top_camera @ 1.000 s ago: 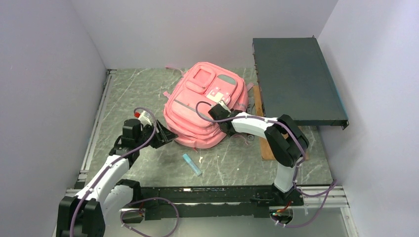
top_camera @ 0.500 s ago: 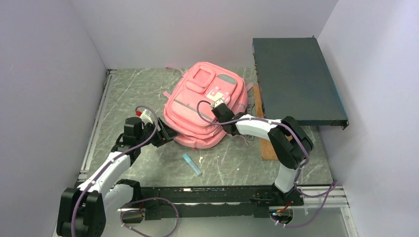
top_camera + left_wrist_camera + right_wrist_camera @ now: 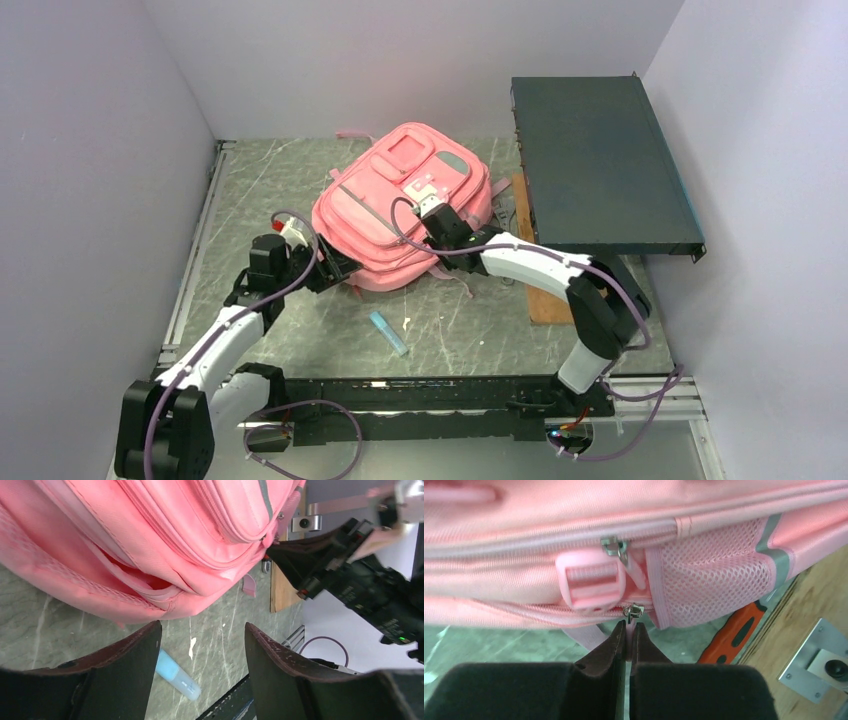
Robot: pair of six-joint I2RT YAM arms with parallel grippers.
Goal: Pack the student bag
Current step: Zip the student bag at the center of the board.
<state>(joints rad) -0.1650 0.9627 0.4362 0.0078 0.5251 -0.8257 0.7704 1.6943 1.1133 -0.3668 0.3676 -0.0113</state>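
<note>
The bag's seam gapes at the bag's near corner (image 3: 376, 281), so the right gripper will next pull the pink pull tab to the left in the top view toward that corner and release it there.
The student bag (image 3: 400, 195), a soft pink backpack, lies front-up in the middle of the table. My right gripper (image 3: 432, 212) is at the bag's right side. In the right wrist view it (image 3: 629, 625) is shut on the pink pull tab of a zip slider (image 3: 633, 611), beside a pink buckle (image 3: 591, 586) and a mesh side pocket (image 3: 711, 575). My left gripper (image 3: 335, 268) stands open at the bag's near left corner. Its fingers (image 3: 202, 635) hold nothing, and the bag (image 3: 150, 540) lies just beyond them with a gaping seam.
A pale blue tube (image 3: 388, 333) lies on the table in front of the bag, seen again as the blue tube (image 3: 177, 677) between the left fingers. A dark flat case (image 3: 600, 160) rests on a wooden board (image 3: 540, 300) at the right. An orange tool (image 3: 736, 630) lies by the board.
The right gripper has closed on the zip pull and moved left and away from the bases. The bag has shifted left with it. The left gripper has stayed at the bag's corner.
</note>
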